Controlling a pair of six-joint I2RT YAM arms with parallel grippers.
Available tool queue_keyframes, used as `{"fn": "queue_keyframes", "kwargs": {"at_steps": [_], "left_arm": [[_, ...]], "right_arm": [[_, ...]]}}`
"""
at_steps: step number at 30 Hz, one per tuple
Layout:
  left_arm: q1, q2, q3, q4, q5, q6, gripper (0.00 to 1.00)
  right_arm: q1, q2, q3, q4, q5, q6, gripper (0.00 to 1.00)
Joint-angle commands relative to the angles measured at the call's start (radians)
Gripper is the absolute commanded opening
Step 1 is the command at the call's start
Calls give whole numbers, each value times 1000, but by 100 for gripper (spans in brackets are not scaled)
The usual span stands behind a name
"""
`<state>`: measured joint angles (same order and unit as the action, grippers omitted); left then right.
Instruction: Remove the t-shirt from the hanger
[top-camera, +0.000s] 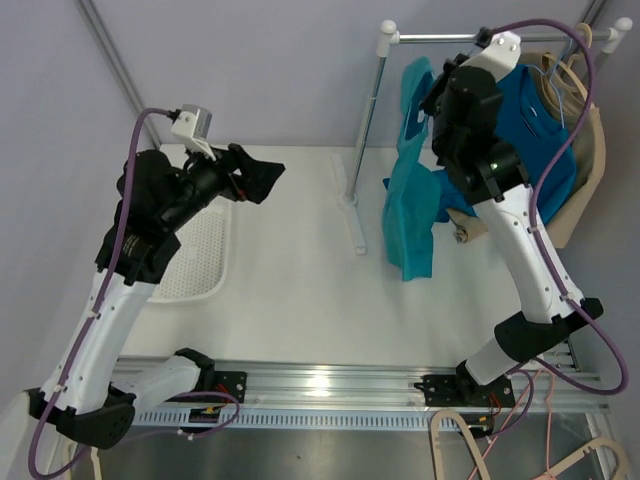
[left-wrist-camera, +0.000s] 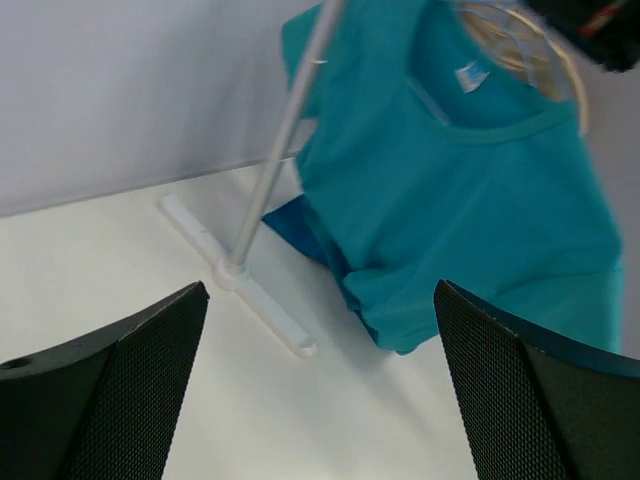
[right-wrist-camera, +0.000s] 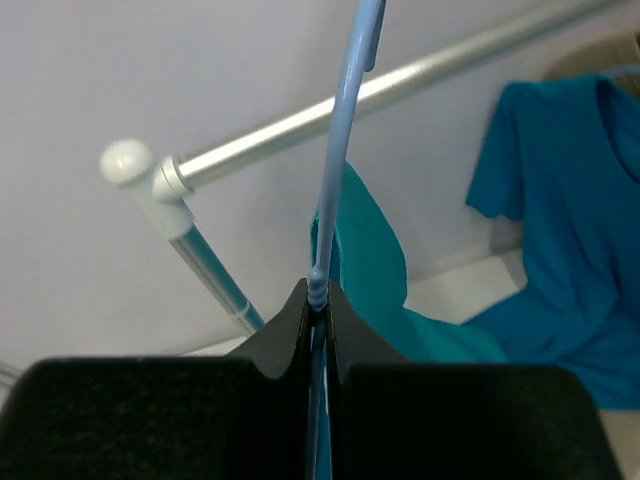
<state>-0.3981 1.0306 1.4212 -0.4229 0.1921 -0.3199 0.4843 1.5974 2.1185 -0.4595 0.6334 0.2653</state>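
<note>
My left gripper lowers back and to the right in the top view onto the shirt's lower edge (top-camera: 408, 272) (left-wrist-camera: 398, 342) next, since that edge hangs free below the held hanger.
A teal t-shirt (top-camera: 410, 195) hangs from the hanger in my right gripper, its lower part draped down toward the table. It also shows in the left wrist view (left-wrist-camera: 460, 200) and the right wrist view (right-wrist-camera: 372, 255). My right gripper (top-camera: 436, 103) is up by the rail and shut on a thin light-blue hanger (right-wrist-camera: 340, 150), whose wire runs between its closed jaws (right-wrist-camera: 318, 297). My left gripper (top-camera: 266, 180) is open and empty, raised above the table to the left of the rack and facing the shirt (left-wrist-camera: 320, 300).
A darker blue t-shirt (top-camera: 540, 130) hangs on a light-blue hanger further right on the rail. The rack's pole (top-camera: 365, 120) and white foot (left-wrist-camera: 240, 280) stand between my grippers. A white mesh tray (top-camera: 200, 260) lies at the left.
</note>
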Motion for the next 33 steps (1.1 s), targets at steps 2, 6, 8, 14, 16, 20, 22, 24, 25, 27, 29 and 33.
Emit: {"fn": "queue_keyframes", "kwargs": {"at_steps": [2,6,8,14,16,20,22,24,25,27,29,33], "left_arm": [[-92,34,58,126,271,123,99],[-344,86,65,107,210,390,99],[-451,118,70,92,141,468,99],[-576,123,-90,180,39,503,99],[-576,96,-137,266,61,496,99],[-578,100,-197,280,49,487,99],[-578,112,-217,297,14,484,100],[-576,132,-223,312,-29,470,99],[-576,137,-234,331,-37,466,93],[-578,151,-240,346,-37,455,83],[-576,167,-232,351,-34,440,58],[-578,230,-157,276,-57,421,1]], "right_arm": [[129,-65,-89,-69,467,197,0],[229,-42,-49,-435,711,546,0],[235,-57,-90,-441,691,603,0],[226,-57,-109,-384,687,559,0],[226,-65,-114,-343,684,514,0],[226,-79,-120,-272,664,440,0],[227,-85,-120,-257,654,425,0],[227,-91,-124,-249,638,420,0],[227,-93,-124,-246,635,416,0],[226,-96,-129,-246,634,408,0],[226,-102,-130,-248,634,411,0],[223,-106,-135,-199,620,365,0]]}}
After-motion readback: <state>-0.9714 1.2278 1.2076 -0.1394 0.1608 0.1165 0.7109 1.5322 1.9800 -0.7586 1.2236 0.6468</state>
